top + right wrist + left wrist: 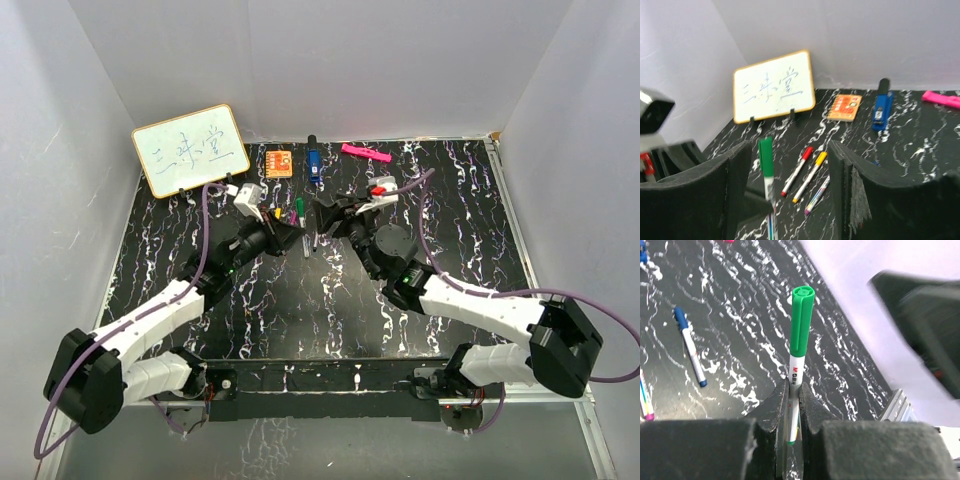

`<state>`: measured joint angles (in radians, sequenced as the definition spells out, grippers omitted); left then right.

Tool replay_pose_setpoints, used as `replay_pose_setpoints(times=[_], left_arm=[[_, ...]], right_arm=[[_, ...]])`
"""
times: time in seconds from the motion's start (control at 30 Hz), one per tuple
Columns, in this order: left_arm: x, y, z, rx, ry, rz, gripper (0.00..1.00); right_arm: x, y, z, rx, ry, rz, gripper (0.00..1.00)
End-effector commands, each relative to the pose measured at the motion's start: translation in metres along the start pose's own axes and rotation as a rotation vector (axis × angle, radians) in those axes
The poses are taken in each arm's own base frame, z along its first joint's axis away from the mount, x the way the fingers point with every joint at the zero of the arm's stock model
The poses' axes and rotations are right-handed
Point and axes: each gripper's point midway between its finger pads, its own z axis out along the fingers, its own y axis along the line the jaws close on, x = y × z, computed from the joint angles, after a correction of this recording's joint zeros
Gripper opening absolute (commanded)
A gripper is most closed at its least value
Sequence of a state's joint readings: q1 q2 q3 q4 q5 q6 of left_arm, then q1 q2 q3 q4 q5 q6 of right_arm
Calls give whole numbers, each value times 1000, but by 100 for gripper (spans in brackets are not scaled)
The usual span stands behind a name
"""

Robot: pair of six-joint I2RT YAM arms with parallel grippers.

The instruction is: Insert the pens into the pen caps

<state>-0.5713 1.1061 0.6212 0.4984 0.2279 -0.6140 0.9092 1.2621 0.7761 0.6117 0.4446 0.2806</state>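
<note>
I will tilt my left gripper downward next, lower the green pen flat onto the gap between the purple (817, 195) and blue pens and let it go, because its cap is on.
My left gripper (793, 390) is shut on the white barrel of a green pen (795, 372), which stands upright. A green cap (801, 322) sits on its top end. In the right wrist view the capped green pen (766, 167) stands between the wide-apart fingers (840, 185) of my right gripper (790, 190), nearer the left one and touched by neither. From above, the two grippers (292, 232) (322, 215) meet near the table's middle. Capped red (797, 171), yellow (810, 176) and purple (817, 195) pens lie on the table, and a capped blue pen (690, 347) lies apart.
A small whiteboard (190, 150) stands at the back left. An orange notebook (279, 162), a chunky blue object (314, 165) and a pink marker (365, 153) lie along the back edge. White walls close in the black marbled table (450, 230).
</note>
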Motion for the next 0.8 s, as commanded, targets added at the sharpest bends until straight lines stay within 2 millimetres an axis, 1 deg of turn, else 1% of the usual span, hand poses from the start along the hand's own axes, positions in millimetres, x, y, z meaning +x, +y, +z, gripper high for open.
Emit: replay_pose_setpoints(times=[0.0, 0.07, 0.13, 0.27, 0.37, 0.47, 0.57, 0.67, 0.77], left_arm=[[16, 18, -4, -77, 51, -3, 0], [21, 26, 3, -109, 82, 6, 0], [26, 33, 13, -137, 125, 21, 0], [32, 53, 37, -200, 187, 53, 0], [37, 77, 57, -278, 239, 80, 0], [41, 99, 74, -343, 286, 84, 0], [46, 122, 84, -407, 320, 68, 0], [52, 141, 90, -482, 350, 72, 0], [56, 155, 96, -541, 395, 87, 0]], right_arm=[[-81, -8, -5, 88, -220, 28, 62], [-85, -16, -9, 133, -224, 19, 70], [-81, -28, -10, 197, -197, 3, 77], [-59, -51, -14, 323, -106, -36, 87], [-44, -63, -21, 381, -53, -58, 97], [-31, -75, -28, 430, -8, -69, 98], [-21, -83, -35, 470, 26, -76, 98], [-9, -89, -40, 482, 53, -85, 98], [0, -94, -43, 497, 74, -86, 98]])
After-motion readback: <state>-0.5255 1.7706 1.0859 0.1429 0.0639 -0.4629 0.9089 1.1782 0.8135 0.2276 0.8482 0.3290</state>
